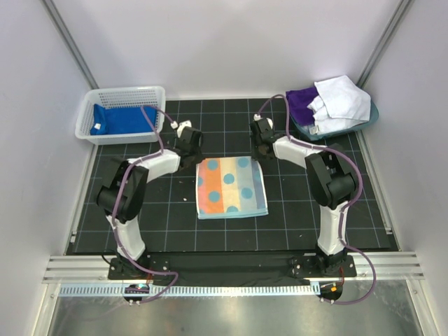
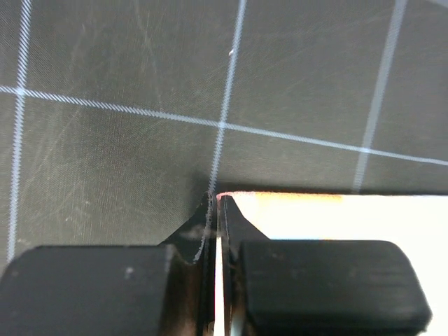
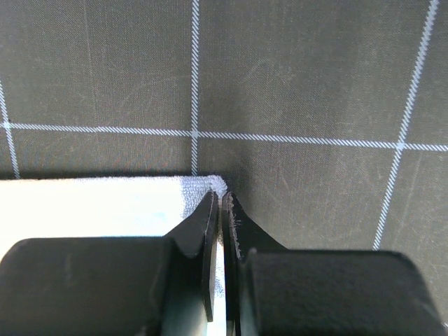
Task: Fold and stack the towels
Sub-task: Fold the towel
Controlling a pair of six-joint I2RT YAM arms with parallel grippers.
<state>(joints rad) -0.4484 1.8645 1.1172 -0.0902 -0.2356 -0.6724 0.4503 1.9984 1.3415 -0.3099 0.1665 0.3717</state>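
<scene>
The cloth lies flat, so my right gripper will next carry the pinched corner up, back and down beside the towel's near corner and release it.
The polka-dot towel lies flat in the middle of the black mat, folded into a rectangle. My left gripper is shut on its far left corner; in the left wrist view the jaws pinch the pale cloth edge. My right gripper is shut on its far right corner; in the right wrist view the jaws pinch the cloth corner. A royal blue towel lies in the basket. A purple towel and a white towel lie in the tub.
The white mesh basket stands at the far left corner of the mat. The teal tub stands at the far right corner. White walls close in on both sides and the back. The arm bases sit on a rail at the near edge.
</scene>
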